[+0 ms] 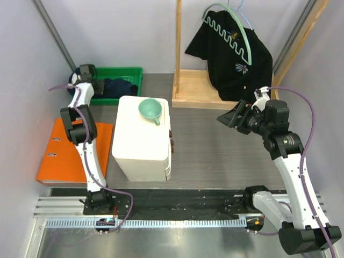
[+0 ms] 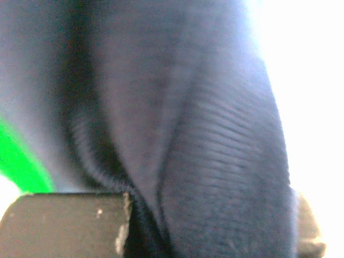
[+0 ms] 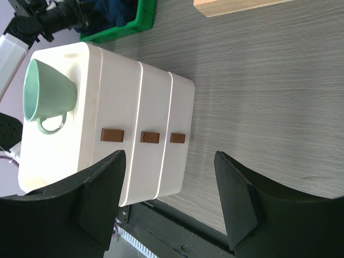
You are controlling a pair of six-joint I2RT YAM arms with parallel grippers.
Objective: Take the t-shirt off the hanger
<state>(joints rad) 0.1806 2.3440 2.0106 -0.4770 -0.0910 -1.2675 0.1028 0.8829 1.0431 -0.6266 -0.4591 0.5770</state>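
Note:
My left gripper needs to shift farther over the green bin and release the navy garment, since the bin's inside lies to the gripper's right in the top view.
A black t-shirt (image 1: 236,59) hangs on a pale green hanger (image 1: 237,24) with a wavy strip at the back right, over a wooden rack. My right gripper (image 1: 226,118) is open and empty. It sits below and a little left of the shirt's hem and points left; in its wrist view (image 3: 169,156) it faces the white drawer unit. My left gripper (image 1: 98,86) is far left at the green bin. In its wrist view (image 2: 212,226) dark blue cloth (image 2: 204,134) fills the frame between the nearly shut fingers (image 2: 64,226).
A white drawer unit (image 1: 142,140) with a green cup (image 1: 150,110) on top stands mid-table. A green bin (image 1: 126,72) holds dark blue cloth. An orange binder (image 1: 67,153) lies at the left. The wooden rack base (image 1: 196,88) and its post (image 1: 177,43) stand beside the shirt.

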